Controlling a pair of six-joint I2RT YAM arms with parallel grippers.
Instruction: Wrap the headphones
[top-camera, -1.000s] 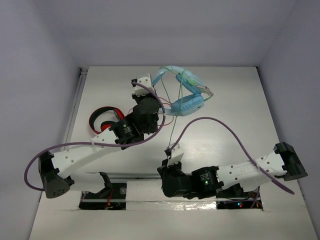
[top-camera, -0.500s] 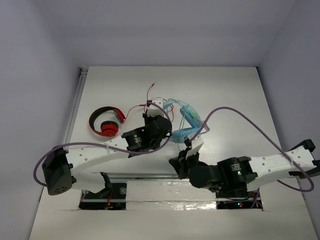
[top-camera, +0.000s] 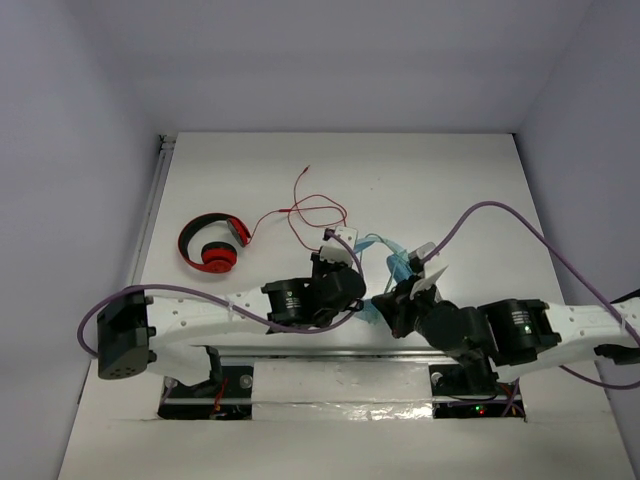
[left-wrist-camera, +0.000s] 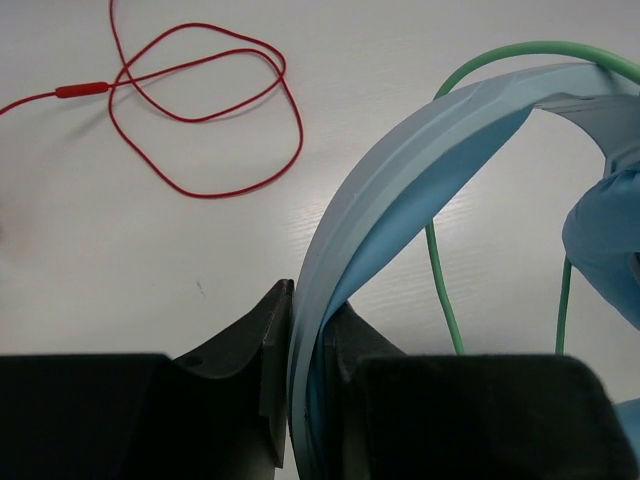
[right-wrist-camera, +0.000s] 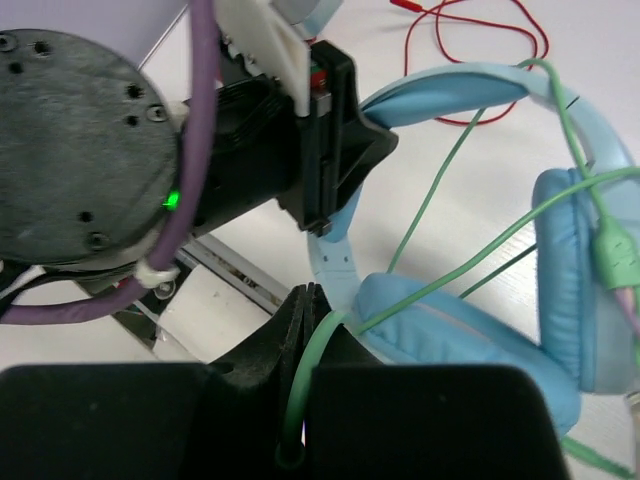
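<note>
I should next move my left gripper out and down to release the headband (left-wrist-camera: 420, 170) on the bare table short of the red cable, as the headband is still held well above the table.
The light blue headphones (top-camera: 385, 258) are held well above the table's near middle, between both grippers. My left gripper (top-camera: 345, 242) is shut on the wide headband (left-wrist-camera: 420, 170), which stands edge-on between the jaws (left-wrist-camera: 305, 305). My right gripper (top-camera: 422, 270) is shut on the thin pale green cable (right-wrist-camera: 440, 280); the cable runs out of the jaws (right-wrist-camera: 318, 300) and across a padded blue ear cup (right-wrist-camera: 470, 345). More green cable (left-wrist-camera: 442, 290) loops round the headband. The green plug (right-wrist-camera: 612, 250) lies on the other ear cup.
The red-and-black headphones (top-camera: 210, 243) lie at the left of the table. Their red cable (top-camera: 315, 210) curls across the middle, just beyond the blue headphones; it also shows in the left wrist view (left-wrist-camera: 200, 110). The table's near edge rail (top-camera: 340, 352) is in front of both grippers.
Both arms have drawn the blue headphones from the far middle toward the near edge. The right gripper has come up close to the left one, still shut on the green cable.
</note>
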